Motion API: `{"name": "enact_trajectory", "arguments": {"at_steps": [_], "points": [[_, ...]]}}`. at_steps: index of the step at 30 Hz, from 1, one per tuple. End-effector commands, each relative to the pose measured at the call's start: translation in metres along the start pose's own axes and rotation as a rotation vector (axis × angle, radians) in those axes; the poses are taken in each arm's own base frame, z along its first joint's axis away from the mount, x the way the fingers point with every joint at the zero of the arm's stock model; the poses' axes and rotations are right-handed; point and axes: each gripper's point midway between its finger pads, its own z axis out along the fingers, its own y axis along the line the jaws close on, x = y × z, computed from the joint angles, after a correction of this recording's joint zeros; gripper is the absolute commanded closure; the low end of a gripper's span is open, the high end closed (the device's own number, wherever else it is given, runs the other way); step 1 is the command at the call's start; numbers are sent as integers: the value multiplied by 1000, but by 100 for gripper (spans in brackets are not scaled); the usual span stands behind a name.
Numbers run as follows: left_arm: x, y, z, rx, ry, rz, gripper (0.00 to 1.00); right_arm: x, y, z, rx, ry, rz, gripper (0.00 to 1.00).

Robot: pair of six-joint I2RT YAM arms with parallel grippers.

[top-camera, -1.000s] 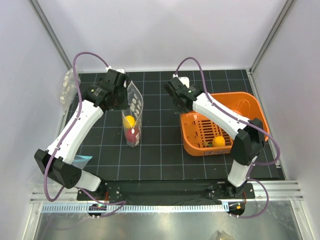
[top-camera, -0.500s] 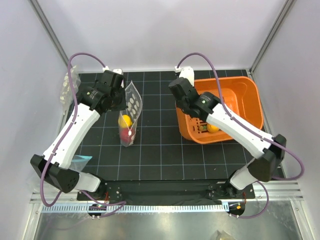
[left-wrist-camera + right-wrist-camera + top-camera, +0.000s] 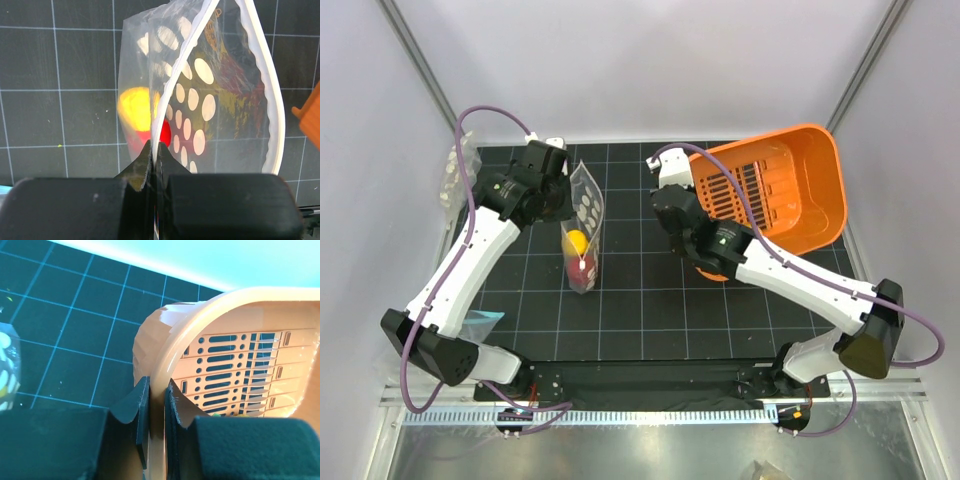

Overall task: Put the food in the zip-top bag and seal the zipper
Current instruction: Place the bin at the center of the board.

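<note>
The orange basket (image 3: 775, 185) is hanging tipped. My right gripper needs to lower it toward the zip-top bag (image 3: 586, 210) next and put it down flat on the mat, so the basket's rim is free.
My left gripper (image 3: 566, 200) (image 3: 154, 150) is shut on one lip of the zip-top bag (image 3: 586, 210) (image 3: 200, 90), holding it upright on the mat. The white zipper (image 3: 270, 100) gapes open. A yellow fruit (image 3: 577, 241) (image 3: 134, 107) and a red fruit (image 3: 582, 270) (image 3: 165, 134) lie inside the bag. My right gripper (image 3: 692, 205) (image 3: 156, 395) is shut on the rim of the orange basket (image 3: 775, 185) (image 3: 230, 355), which is lifted and tipped steeply on its side. A yellowish bit of food (image 3: 215, 415) shows low inside the basket.
Bundles of clear plastic (image 3: 453, 175) lie at the mat's far left edge. A pale blue scrap (image 3: 485, 318) rests beside the left arm's base. White walls and metal posts enclose the black gridded mat (image 3: 640, 300). The bag's edge (image 3: 5, 370) shows left of the basket.
The right arm has lifted the basket off the mat and tipped it up, raising and turning its held rim. The left gripper and bag have barely shifted.
</note>
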Motion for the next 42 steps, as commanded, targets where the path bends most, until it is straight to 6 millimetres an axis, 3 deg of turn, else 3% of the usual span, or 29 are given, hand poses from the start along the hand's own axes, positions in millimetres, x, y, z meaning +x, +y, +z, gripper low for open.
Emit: {"name": "enact_trajectory", "arguments": {"at_steps": [1, 6, 7, 9, 10, 14, 17, 19, 20, 21, 24, 30, 34, 37, 42], "points": [[-12, -2, -8, 20, -50, -32, 100, -7, -9, 1, 66, -29, 17, 99], [-11, 0, -9, 14, -48, -31, 100, 17, 12, 9, 34, 67, 13, 99], [-10, 0, -10, 12, -48, -33, 100, 31, 12, 9, 40, 130, -44, 99], [-9, 0, -10, 14, -46, -31, 100, 41, 27, 17, 46, 195, -34, 99], [-9, 1, -9, 10, -46, -32, 100, 45, 26, 14, 49, 234, -52, 99], [-8, 2, -7, 4, -42, -29, 100, 78, 58, 17, -63, 363, -59, 99], [-8, 2, -5, 2, -44, -36, 100, 93, 65, 15, -83, 420, -71, 95], [-8, 2, -5, -3, -44, -35, 100, 96, 71, 15, -110, 427, -61, 82], [-8, 3, -3, -9, -42, -36, 100, 96, 73, 14, -122, 430, -54, 68], [-9, 4, -3, -14, -44, -32, 100, 96, 77, 14, -148, 440, -47, 60], [-12, 5, -3, -20, -52, -22, 100, 89, 78, 14, -176, 480, -5, 48], [-19, 4, -6, -17, -69, -20, 100, 87, 68, -5, -251, 545, 42, 40], [-17, 2, -3, -13, -65, -16, 100, 99, 58, -24, -301, 610, 69, 34], [-17, 2, -2, -11, -67, -15, 100, 91, 50, -43, -367, 583, 126, 29], [-19, 0, -4, 3, -74, -11, 100, 69, 6, -58, -330, 625, 173, 32]]}}
